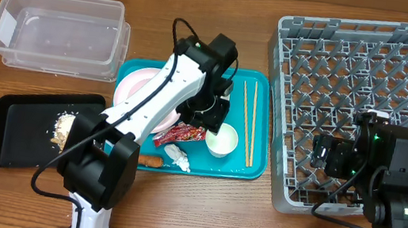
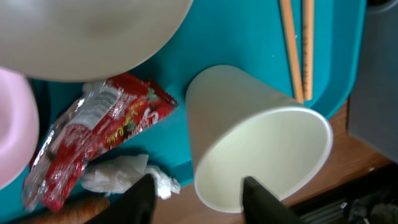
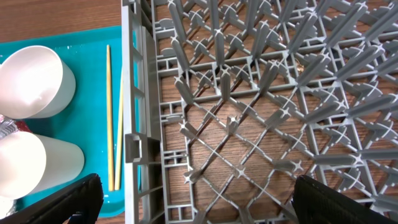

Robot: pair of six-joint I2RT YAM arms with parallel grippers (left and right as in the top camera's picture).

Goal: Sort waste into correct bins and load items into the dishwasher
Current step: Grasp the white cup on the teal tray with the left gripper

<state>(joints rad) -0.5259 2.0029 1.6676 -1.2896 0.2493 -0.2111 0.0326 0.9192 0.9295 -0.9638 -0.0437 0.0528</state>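
Note:
My empty right gripper tilts and moves left in the overhead view toward the white cup's base [image 3: 78,160] next, with my left gripper's fingers at the white cup's rim.
My left gripper [image 2: 199,202] is open low over the teal tray, one finger outside and one across the mouth of a white cup [image 2: 255,149] standing upright; it also shows from above [image 1: 222,141]. Beside it lie the red wrapper [image 2: 93,137], white tissue [image 2: 124,174] and orange stick [image 2: 81,211]. The white bowl [image 2: 93,31] and pink plate [image 1: 140,85] sit behind. The chopsticks [image 1: 247,124] lie along the tray's right side. My right gripper [image 3: 199,205] is open and empty over the left edge of the grey dish rack [image 1: 365,105].
The clear tub [image 1: 55,33] stands at the back left. The black tray [image 1: 17,136] in front of it holds beige scraps [image 1: 64,128]. The teal tray [image 1: 253,165] lies between the black tray and the rack. The rack's pegs stand upright below my right gripper.

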